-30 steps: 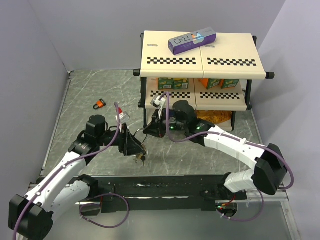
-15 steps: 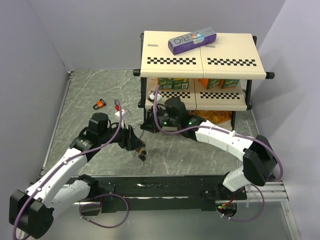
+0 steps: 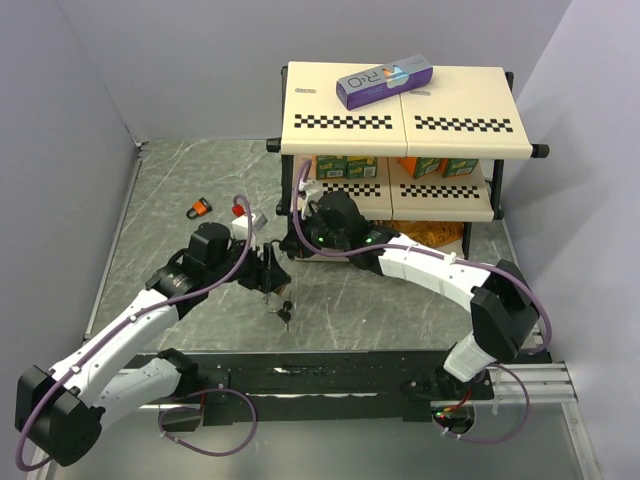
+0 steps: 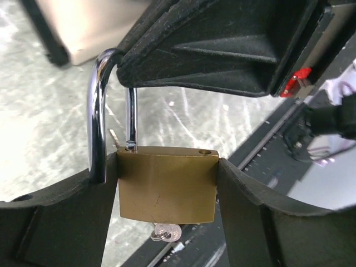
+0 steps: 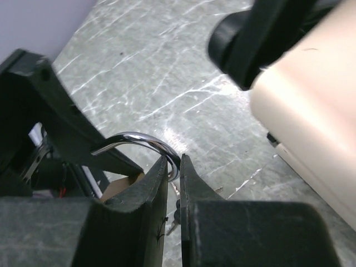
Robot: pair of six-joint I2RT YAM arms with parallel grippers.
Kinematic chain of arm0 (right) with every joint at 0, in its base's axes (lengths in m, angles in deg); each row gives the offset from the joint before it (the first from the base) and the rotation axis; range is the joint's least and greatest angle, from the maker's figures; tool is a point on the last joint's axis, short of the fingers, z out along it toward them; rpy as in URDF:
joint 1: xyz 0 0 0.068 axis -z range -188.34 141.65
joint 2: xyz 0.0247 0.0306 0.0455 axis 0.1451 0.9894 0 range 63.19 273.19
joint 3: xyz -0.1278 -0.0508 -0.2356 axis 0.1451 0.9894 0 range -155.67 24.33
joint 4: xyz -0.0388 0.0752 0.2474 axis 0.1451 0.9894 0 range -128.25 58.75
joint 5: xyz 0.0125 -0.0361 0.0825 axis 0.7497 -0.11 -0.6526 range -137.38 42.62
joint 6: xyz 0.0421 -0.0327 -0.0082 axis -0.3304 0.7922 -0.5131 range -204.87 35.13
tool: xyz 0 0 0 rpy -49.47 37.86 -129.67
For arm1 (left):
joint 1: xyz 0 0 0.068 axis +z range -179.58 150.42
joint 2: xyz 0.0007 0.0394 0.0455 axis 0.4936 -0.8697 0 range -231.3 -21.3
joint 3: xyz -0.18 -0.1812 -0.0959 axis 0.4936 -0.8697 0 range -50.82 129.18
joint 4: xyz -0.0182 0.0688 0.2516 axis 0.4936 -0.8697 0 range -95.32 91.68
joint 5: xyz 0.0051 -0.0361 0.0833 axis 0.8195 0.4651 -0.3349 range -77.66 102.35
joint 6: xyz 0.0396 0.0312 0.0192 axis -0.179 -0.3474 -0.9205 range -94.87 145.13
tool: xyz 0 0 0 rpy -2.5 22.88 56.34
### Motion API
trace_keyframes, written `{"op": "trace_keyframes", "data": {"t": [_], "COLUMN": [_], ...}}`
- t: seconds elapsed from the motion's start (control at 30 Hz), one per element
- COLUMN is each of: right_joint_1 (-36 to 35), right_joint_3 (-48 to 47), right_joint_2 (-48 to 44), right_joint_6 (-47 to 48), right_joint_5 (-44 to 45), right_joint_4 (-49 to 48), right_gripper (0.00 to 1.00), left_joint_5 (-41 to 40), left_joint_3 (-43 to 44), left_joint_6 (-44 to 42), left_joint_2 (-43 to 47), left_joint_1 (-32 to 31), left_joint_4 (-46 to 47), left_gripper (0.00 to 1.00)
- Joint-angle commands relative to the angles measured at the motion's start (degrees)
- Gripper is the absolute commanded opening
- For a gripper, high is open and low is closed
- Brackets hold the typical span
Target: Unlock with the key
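My left gripper will next carry the open lock down and to its left in the top view, past the small padlock onto bare marble, and let go of it there.
My left gripper (image 4: 167, 167) is shut on the body of a brass padlock (image 4: 167, 186), one finger on each side. The lock's silver shackle (image 4: 98, 128) stands swung out, and one hole in the body's top shows empty. My right gripper (image 5: 173, 164) is shut on the shackle (image 5: 136, 138) at its bend. The two grippers meet in front of the shelf's left leg (image 3: 283, 262). The key (image 3: 285, 314), small and dark-headed, lies on the table just in front of them. A silver bit with a ring (image 4: 166, 232) shows under the lock; whether it sits in the keyhole I cannot tell.
A small orange-and-black padlock (image 3: 200, 208) lies at the left of the grey marble table. A three-level cream shelf (image 3: 400, 125) stands behind the grippers, with a purple box (image 3: 385, 80) on top and cartons below. The black base rail (image 3: 320, 375) runs along the near edge.
The right arm has swung left and back towards the shelf leg, turning its wrist. The left gripper has moved up and back with the padlock, away from the key on the table.
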Motion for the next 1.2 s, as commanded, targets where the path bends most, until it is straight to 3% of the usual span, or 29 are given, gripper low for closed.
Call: {"op": "trace_keyframes", "data": {"t": [0.0, 0.37, 0.6, 0.73, 0.87, 0.97, 1.17], "right_joint_1": [-1.03, -1.30, -1.30, -1.38, -1.29, -1.12, -0.77], "right_joint_3": [-4.79, -4.27, -1.55, 0.74, 4.24, 7.32, 14.08], "right_joint_2": [-0.29, 1.20, 1.65, 0.42, -3.09, -6.52, -13.64], "right_joint_6": [-6.92, -10.00, -10.18, -9.74, -9.12, -8.68, -8.33], "right_joint_5": [2.34, 3.49, 6.21, 8.23, 9.99, 11.04, 11.93], "right_joint_4": [-0.65, -4.16, -5.22, -5.57, -5.74, -6.53, -9.08], "right_gripper": [0.00, 0.00, 0.00, 0.10, 0.36, 0.45, 0.53], "left_joint_5": [-17.38, -21.95, -29.68, -30.39, -31.09, -35.56, -38.12], "left_joint_3": [2.78, 3.22, 4.10, 5.50, 6.56, 8.48, 10.42], "left_joint_6": [0.08, 0.00, 0.52, 1.14, 0.87, -1.14, -4.49], "left_joint_2": [-0.82, -3.72, -8.38, -13.46, -15.94, -17.96, -23.85], "left_joint_1": [-0.36, -3.71, -3.71, -2.83, 0.41, 2.87, 10.95], "left_joint_4": [-1.60, -2.66, -5.82, -7.05, -7.32, -8.46, -8.46], "left_gripper": [0.01, 0.01, 0.01, 0.01, 0.01, 0.01, 0.01]}}
